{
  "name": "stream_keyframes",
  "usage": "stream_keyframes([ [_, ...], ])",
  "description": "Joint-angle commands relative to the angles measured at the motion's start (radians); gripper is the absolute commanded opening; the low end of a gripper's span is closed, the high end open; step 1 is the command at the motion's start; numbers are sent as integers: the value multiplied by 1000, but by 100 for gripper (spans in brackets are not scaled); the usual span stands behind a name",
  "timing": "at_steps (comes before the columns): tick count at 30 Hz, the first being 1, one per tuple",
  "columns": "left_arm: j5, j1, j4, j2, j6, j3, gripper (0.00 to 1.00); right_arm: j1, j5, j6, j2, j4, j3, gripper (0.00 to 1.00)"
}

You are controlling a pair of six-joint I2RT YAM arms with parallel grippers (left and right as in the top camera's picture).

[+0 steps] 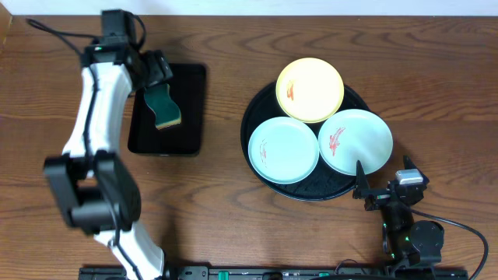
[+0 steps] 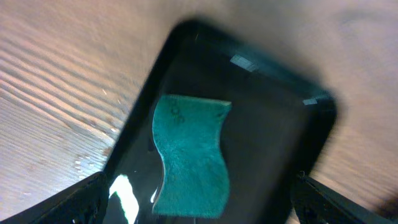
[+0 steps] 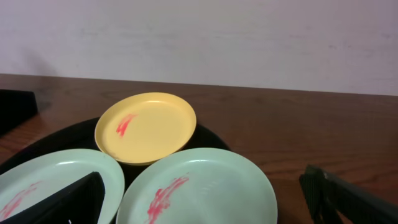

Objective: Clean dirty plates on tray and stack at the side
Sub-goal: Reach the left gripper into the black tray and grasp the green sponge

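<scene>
The left gripper moves down into the small black tray next, its open fingers passing both sides of the green sponge [image 1: 163, 106] [image 2: 191, 157], since it still hovers above the sponge.
The round black tray [image 1: 257, 111] holds three plates. The pale yellow plate [image 1: 310, 89] is at the back, with a red smear. One mint plate [image 1: 283, 150] is front left and one mint plate [image 1: 355, 141] is front right, both smeared red. My right gripper [image 1: 381, 188] is open and empty at the tray's front right edge. In the right wrist view its fingers [image 3: 205, 202] straddle the near mint plate [image 3: 205, 186], with the yellow plate [image 3: 146, 127] and the tray [image 3: 56, 140] behind. My left gripper [image 1: 158, 82] is open above a green sponge [image 1: 165, 109].
The sponge lies in a small rectangular black tray [image 1: 191, 93] at the left. In the left wrist view the sponge [image 2: 189, 155] sits between my open fingers [image 2: 199, 205] on that tray [image 2: 273, 124]. Bare wooden table lies between the two trays.
</scene>
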Motion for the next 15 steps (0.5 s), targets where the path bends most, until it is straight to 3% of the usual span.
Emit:
stream_keyframes([
  [1,-23,0,-2,90,-38,-2,94,-4,2,-15,-5,-4,-1,99],
  [15,43,-1,-28,225,-90,-9,93,-4,2,-15,-5,-4,-1,99],
])
